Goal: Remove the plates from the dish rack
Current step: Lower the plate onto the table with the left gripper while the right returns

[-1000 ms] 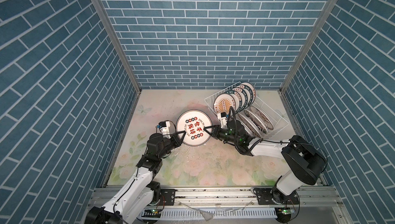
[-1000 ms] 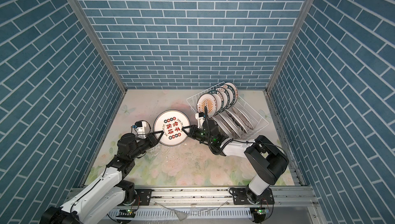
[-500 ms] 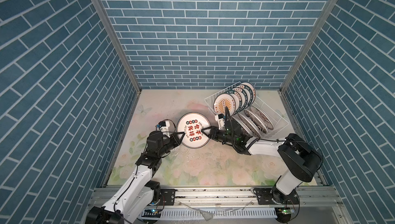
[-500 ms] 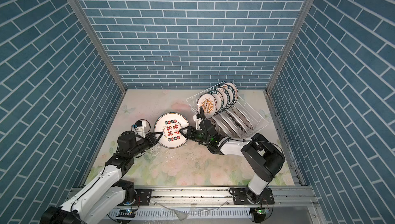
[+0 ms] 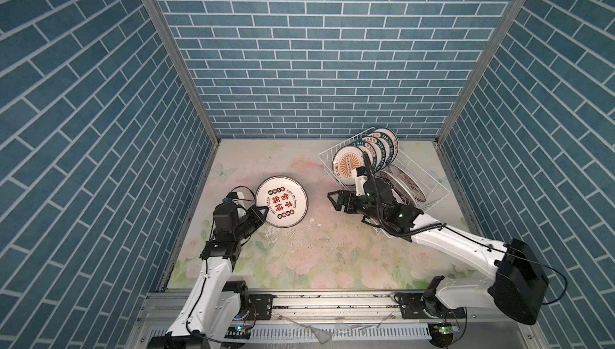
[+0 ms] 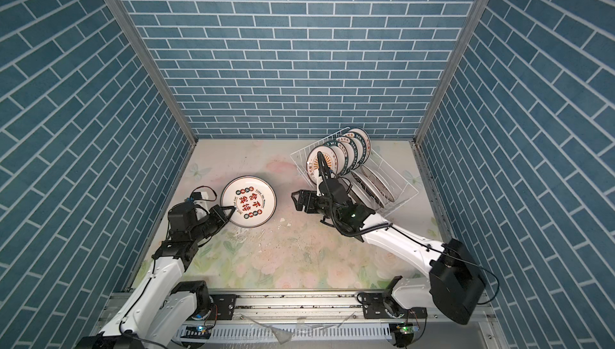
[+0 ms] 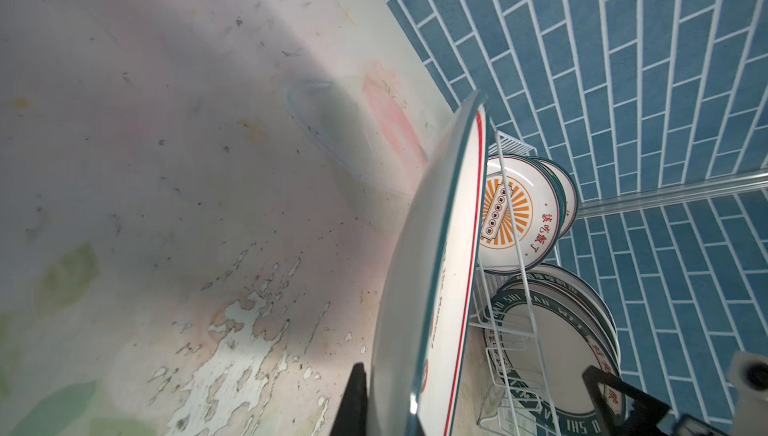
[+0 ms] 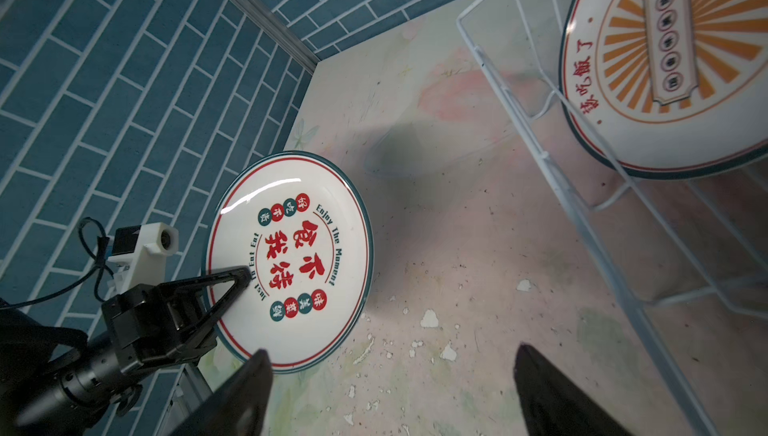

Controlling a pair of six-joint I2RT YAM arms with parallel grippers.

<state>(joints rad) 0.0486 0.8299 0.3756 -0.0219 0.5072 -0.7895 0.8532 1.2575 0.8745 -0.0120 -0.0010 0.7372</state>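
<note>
A part of the floral mat point(image 7: 192, 180) lies clear, so next my left gripper needs to lower while easing toward the wall beside its arm and release the plate there.
A white plate with red characters point(image 5: 282, 201) point(image 6: 249, 201) point(image 8: 291, 263) hangs tilted over the floral mat at centre left. My left gripper point(image 5: 264, 212) point(image 6: 231, 212) point(image 7: 390, 413) is shut on its rim, and the left wrist view shows the plate point(image 7: 432, 288) edge-on. My right gripper point(image 5: 333, 201) point(image 6: 297, 201) point(image 8: 391, 353) stands open and empty, a short way right of the plate. The dish rack point(image 5: 422, 171) point(image 6: 396, 177) at the back right holds several plates. The orange sunburst plate point(image 5: 347, 166) point(image 6: 321, 164) point(image 8: 673, 60) point(image 7: 511, 218) stands in front.
Blue brick walls close in the mat on three sides; the left wall is near the left arm. The right arm lies along the rack's front edge, over its corner. Paint flakes point(image 5: 312, 221) dot the mat between the grippers.
My right gripper has let go of the plate's right rim, opened wide and drawn back toward the rack. The left gripper keeps the plate and has carried it slightly left.
</note>
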